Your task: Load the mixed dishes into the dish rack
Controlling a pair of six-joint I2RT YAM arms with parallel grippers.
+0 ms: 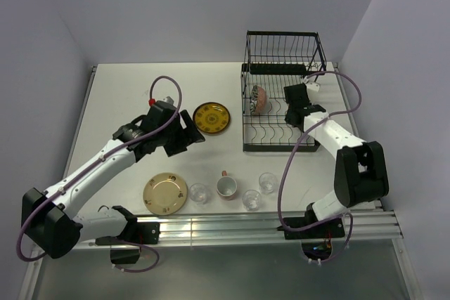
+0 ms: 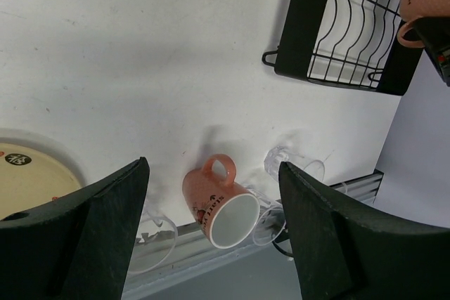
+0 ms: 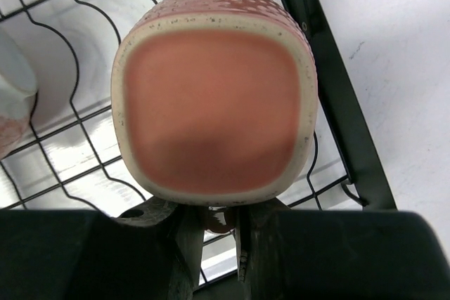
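Note:
My right gripper shifts the mug from the rack's dark edge bar toward the bowl next and lowers it onto the rack's slotted base.
The black wire dish rack [image 1: 281, 50] stands at the back right. My right gripper [image 1: 278, 106] is over its slotted base, shut on the handle of an orange-and-white mug [image 3: 214, 96], with the mug's base towards the wrist camera [image 3: 221, 217]. A pink-and-white patterned bowl [image 1: 252, 100] stands in the slots beside it. My left gripper [image 1: 191, 128] is open and empty above the table [image 2: 212, 168]. On the table lie the yellow plate [image 1: 211, 117], the tan plate [image 1: 166, 193], a second mug [image 1: 226, 187] and three clear glasses [image 1: 200, 192] [image 1: 251, 199] [image 1: 267, 182].
The rack's taller basket [image 1: 285, 61] is at its far end. A metal rail [image 1: 267, 226] runs along the table's near edge. Walls close in at the left, back and right. The rack's corner [image 2: 302, 40] shows in the left wrist view.

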